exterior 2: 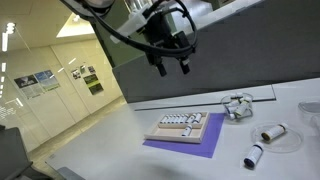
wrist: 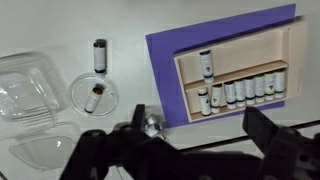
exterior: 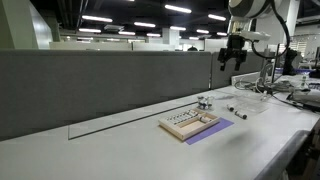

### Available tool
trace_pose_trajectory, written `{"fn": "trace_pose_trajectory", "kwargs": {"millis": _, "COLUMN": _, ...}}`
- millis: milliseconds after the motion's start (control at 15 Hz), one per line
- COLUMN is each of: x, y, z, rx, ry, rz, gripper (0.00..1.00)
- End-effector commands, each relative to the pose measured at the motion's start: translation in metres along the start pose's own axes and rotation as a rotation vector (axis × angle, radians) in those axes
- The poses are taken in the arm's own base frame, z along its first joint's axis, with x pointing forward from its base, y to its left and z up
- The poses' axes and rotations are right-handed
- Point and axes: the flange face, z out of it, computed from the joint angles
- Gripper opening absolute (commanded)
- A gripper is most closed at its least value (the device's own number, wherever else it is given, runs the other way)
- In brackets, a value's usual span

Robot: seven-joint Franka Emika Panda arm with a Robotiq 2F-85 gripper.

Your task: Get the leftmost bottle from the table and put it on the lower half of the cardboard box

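The gripper shifts to the left in the wrist view and lowers its open fingers around the bottle next, since the small white-labelled bottle (wrist: 100, 57) lies below it and that way.
The tan cardboard box (wrist: 250, 58) lies on a purple sheet (wrist: 160, 60) on the pale table (wrist: 130, 25). One small bottle (wrist: 205, 64) lies in one half of the box, and a row of several fills the other. Two more bottles are outside it: one (wrist: 99, 55) on the bare table, one (wrist: 95, 95) on a clear round lid. In both exterior views the box (exterior: 188, 124) (exterior 2: 180, 137) is mid-table and the loose bottles (exterior 2: 272, 131) (exterior 2: 255, 154) lie to the right of it. My gripper (exterior: 235, 52) (exterior 2: 172, 62) (wrist: 200, 135) hangs high above, open and empty.
A small clear container (wrist: 152, 123) (exterior 2: 237, 106) sits beside the purple sheet. Clear plastic containers (wrist: 25, 85) lie past the bottles. A grey partition (exterior: 100, 85) runs along the table's back edge. Cables and equipment (exterior: 285, 85) crowd the far end.
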Motion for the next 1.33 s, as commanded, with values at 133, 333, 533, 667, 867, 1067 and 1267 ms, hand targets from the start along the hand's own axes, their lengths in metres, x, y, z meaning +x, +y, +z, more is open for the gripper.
{"fn": "trace_pose_trajectory", "kwargs": {"millis": 133, "x": 0.033, "y": 0.036, "z": 0.089, "rx": -0.069, "ry": -0.065, "rz": 0.054, "gripper": 1.0}}
{"fn": "trace_pose_trajectory", "kwargs": {"millis": 333, "x": 0.043, "y": 0.065, "z": 0.139, "rx": -0.113, "ry": -0.122, "rz": 0.081, "gripper": 1.0}}
{"fn": "trace_pose_trajectory", "kwargs": {"millis": 533, "x": 0.05, "y": 0.089, "z": 0.181, "rx": -0.138, "ry": -0.166, "rz": 0.107, "gripper": 1.0}}
{"fn": "trace_pose_trajectory", "kwargs": {"millis": 667, "x": 0.052, "y": 0.102, "z": 0.201, "rx": -0.148, "ry": -0.187, "rz": 0.12, "gripper": 1.0}}
{"fn": "trace_pose_trajectory", "kwargs": {"millis": 867, "x": 0.052, "y": 0.121, "z": 0.224, "rx": -0.155, "ry": -0.201, "rz": 0.133, "gripper": 1.0}}
{"fn": "trace_pose_trajectory", "kwargs": {"millis": 1067, "x": 0.049, "y": 0.135, "z": 0.242, "rx": -0.158, "ry": -0.225, "rz": 0.151, "gripper": 1.0}}
{"fn": "trace_pose_trajectory", "kwargs": {"millis": 1267, "x": 0.043, "y": 0.141, "z": 0.255, "rx": -0.148, "ry": -0.283, "rz": 0.15, "gripper": 1.0}}
